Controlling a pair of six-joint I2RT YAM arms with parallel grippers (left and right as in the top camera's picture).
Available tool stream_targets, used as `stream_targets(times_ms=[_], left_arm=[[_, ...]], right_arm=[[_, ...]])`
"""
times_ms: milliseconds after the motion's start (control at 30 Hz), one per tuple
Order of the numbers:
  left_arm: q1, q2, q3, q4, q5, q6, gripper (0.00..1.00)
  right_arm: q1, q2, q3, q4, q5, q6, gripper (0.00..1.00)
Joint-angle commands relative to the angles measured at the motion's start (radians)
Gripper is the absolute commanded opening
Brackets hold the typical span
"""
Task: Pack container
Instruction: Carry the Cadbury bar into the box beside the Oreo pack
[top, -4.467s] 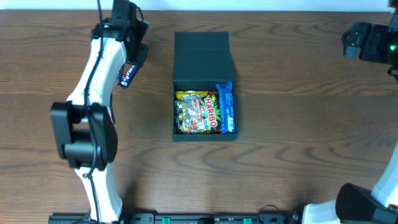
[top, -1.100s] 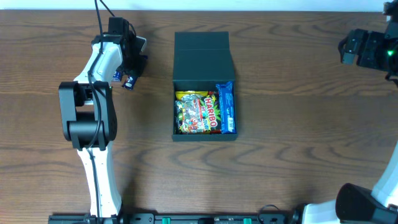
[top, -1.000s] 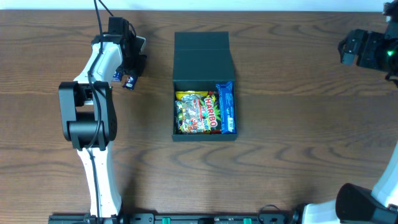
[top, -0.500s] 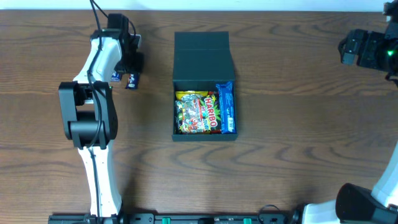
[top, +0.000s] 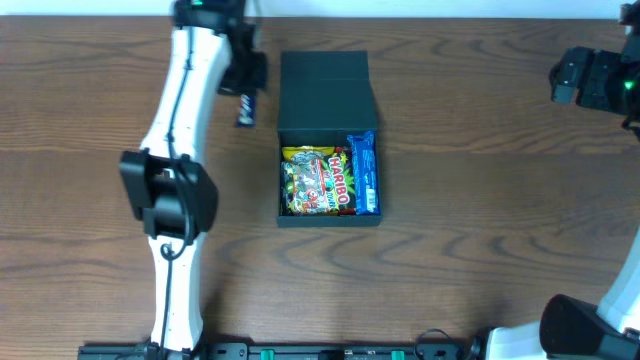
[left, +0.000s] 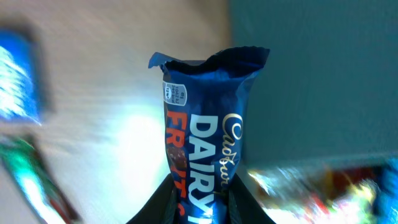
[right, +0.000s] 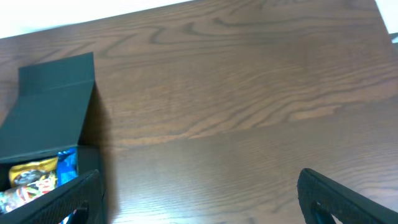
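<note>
My left gripper holds the bar (top: 246, 109). It will move back and to the right in the overhead view, over the Haribo bag (top: 316, 181), and let go of the bar there, because the container is open.
The dark teal-grey container (top: 327, 80) stands open at the table's middle, its flap lid folded back; it also shows in the right wrist view (right: 53, 112). Inside lie a Haribo bag (top: 316, 181) and a blue packet (top: 365, 172). My left gripper (top: 245, 100) is shut on a dark blue Cadbury Dairy Milk bar (left: 208, 140) and holds it just left of the lid. The bar (top: 246, 109) hangs below the fingers. My right gripper (right: 199, 199) is open and empty above the table at the far right.
The brown wooden table (top: 480, 200) surrounds the container. The left arm (top: 185, 110) stretches across the left side of the table. The right arm (top: 595, 78) is at the far right edge. A blurred blue packet (left: 18, 78) shows in the left wrist view.
My left gripper has moved right and toward the container with the chocolate bar in it. The right arm has stayed in place.
</note>
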Motion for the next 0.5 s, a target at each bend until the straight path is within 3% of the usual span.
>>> stream_targets(times_ms=[0, 267, 467], left_arm=[[-0.104, -0.007, 0.018, -0.055, 0.061, -0.151, 0.06], [-0.352, -0.007, 0.017, -0.063, -0.038, -0.300, 0.06], [-0.426, -0.007, 0.007, -0.072, -0.068, -0.399, 0.06]], right_arm=[[-0.018, -0.002, -0.005, 0.008, 0.026, 0.010, 0.99], [-0.112, -0.002, -0.005, 0.008, -0.050, 0.010, 0.99], [-0.226, -0.002, -0.005, 0.008, -0.177, 0.010, 0.99]])
